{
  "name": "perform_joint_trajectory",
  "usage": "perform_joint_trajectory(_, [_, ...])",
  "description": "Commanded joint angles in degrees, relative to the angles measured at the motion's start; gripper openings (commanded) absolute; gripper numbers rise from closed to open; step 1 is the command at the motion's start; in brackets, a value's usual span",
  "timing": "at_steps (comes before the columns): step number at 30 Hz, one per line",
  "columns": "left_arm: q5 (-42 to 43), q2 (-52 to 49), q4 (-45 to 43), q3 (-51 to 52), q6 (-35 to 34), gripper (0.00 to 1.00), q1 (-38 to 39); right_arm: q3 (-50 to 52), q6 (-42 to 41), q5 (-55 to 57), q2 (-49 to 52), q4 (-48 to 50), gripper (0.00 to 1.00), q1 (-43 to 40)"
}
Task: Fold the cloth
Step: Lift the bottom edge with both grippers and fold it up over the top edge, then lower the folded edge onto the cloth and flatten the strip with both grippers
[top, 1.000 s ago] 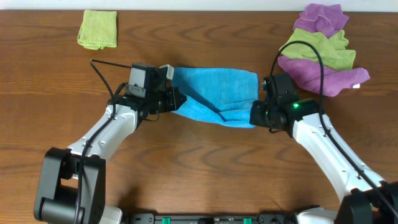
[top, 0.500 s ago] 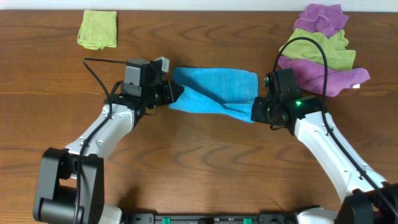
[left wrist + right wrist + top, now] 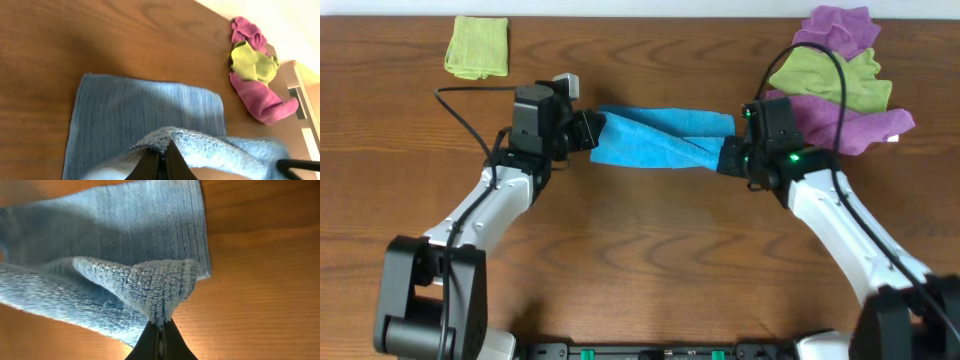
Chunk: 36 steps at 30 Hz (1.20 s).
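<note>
The left gripper moves almost straight down next, onto the flat layer's near edge by its left end. It lets go there, because its pinched corner is raised above that layer.
The blue cloth point(image 3: 660, 140) lies at the table's middle back, its near edge lifted and its far half still uncovered. My left gripper point(image 3: 592, 133) is shut on the cloth's left near corner point(image 3: 165, 137). My right gripper point(image 3: 728, 157) is shut on the right near corner point(image 3: 162, 305). In both wrist views the pinched corner is raised above the flat lower layer of the cloth point(image 3: 140, 110) point(image 3: 125, 230). The stretch of cloth between the grippers hangs slightly twisted.
A folded yellow-green cloth point(image 3: 478, 46) lies at the back left. A pile of purple and green cloths point(image 3: 840, 80) sits at the back right, close behind my right arm; it also shows in the left wrist view point(image 3: 255, 75).
Both grippers have moved away from me toward the cloth's far edge, carrying the near edge with them. The cloth now looks narrower from above.
</note>
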<state>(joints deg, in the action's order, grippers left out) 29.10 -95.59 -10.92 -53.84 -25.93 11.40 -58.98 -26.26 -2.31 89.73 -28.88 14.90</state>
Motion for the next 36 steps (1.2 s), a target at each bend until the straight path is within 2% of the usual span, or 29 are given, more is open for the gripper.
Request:
perform_joint_trajectory(1, [-1.4, -2.8, -2.6, -1.3, -0.3, 0.06, -0.2, -0.9, 0.0, 0.8, 2.5, 1.8, 0.01, -0.5])
perform_joint_trajectory(6, [-1.4, -7.1, -5.8, -2.9, -0.3, 0.06, -0.2, -1.0, -1.1, 0.8, 5.0, 6.3, 0.02, -2.2])
perform_joint_trajectory(16, [-1.4, -15.3, -5.7, -11.7, 0.2, 0.05, -0.2, -2.7, -1.1, -1.0, 9.9, 14.4, 0.02, -5.5])
perform_joint_trajectory(23, [0.8, -17.1, -1.5, -14.4, 0.8, 0.06, -0.2, -6.8, -1.1, -5.1, 14.3, 12.8, 0.02, -5.6])
perform_joint_trajectory(31, [1.7, -16.8, 8.1, -14.4, 3.7, 0.06, -0.2, -7.7, 0.5, -5.6, 14.1, 7.0, 0.02, -5.6])
perform_joint_trajectory(36, [1.9, -16.7, 10.3, -14.4, 5.4, 0.05, -0.2, -7.7, 0.5, -5.6, 14.1, 6.5, 0.02, -5.9])
